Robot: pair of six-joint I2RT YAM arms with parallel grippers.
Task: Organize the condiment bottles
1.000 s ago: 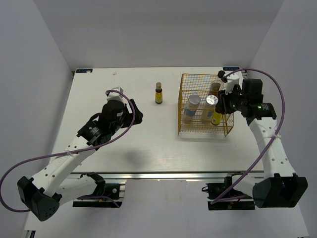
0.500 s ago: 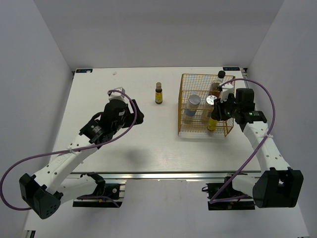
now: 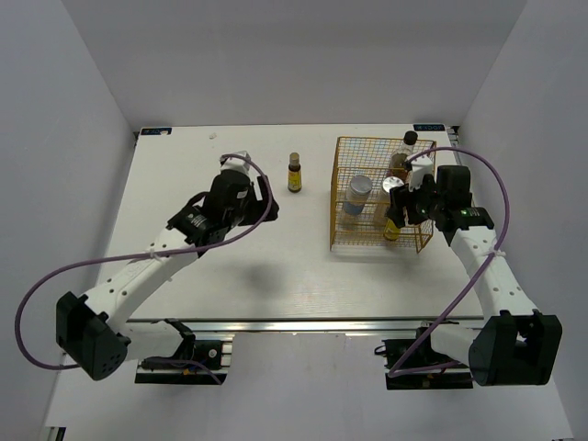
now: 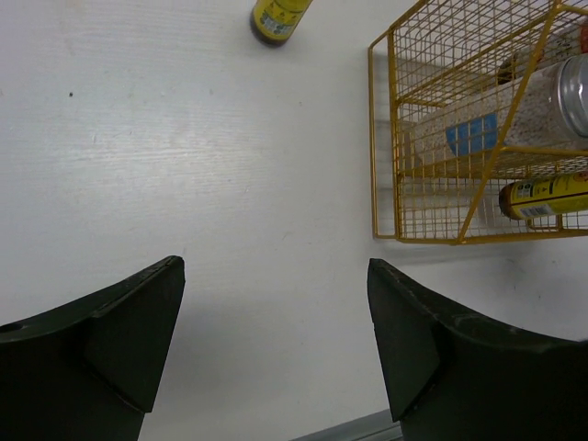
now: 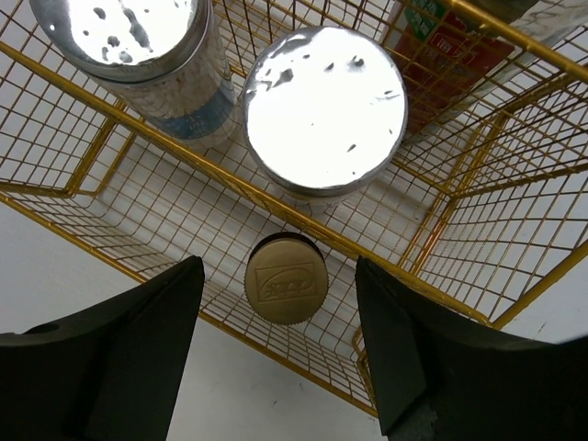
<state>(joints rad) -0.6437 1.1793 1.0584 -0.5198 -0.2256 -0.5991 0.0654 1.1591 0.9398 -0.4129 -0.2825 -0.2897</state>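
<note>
The lone tiny bottle's cap [image 3: 294, 157] stands beyond the left gripper's fingers, so that gripper should move outward and to the right in the top view to close around it.
A yellow wire basket [image 3: 334, 195] holds two white blue-labelled cylinders [image 3: 357, 193] [image 3: 393, 187], the dark-sauce bottle [image 3: 404, 152] with a red label, and one tiny brown yellow-labelled bottle [image 3: 392, 230]. My right gripper [image 3: 402, 207] hangs open over that tiny bottle. In the right wrist view its tan cap [image 5: 286, 277] sits between the jaws with a gap on each side. The other tiny bottle [image 3: 294, 173] stands on the table left of the basket; it also shows in the left wrist view [image 4: 276, 16]. My left gripper [image 3: 264, 198] is open and empty, short of it.
The basket's rim [image 5: 276, 197] crosses the right wrist view just beyond the cap, with the cylinders' silver lids [image 5: 323, 110] [image 5: 124, 28] behind it. In the left wrist view the basket [image 4: 381, 138] is at the upper right. White walls enclose the table.
My right gripper carried the tiny bottle down into the basket's front right, and its jaws now stand apart from the cap. My left arm moved right and forward towards the loose tiny bottle.
</note>
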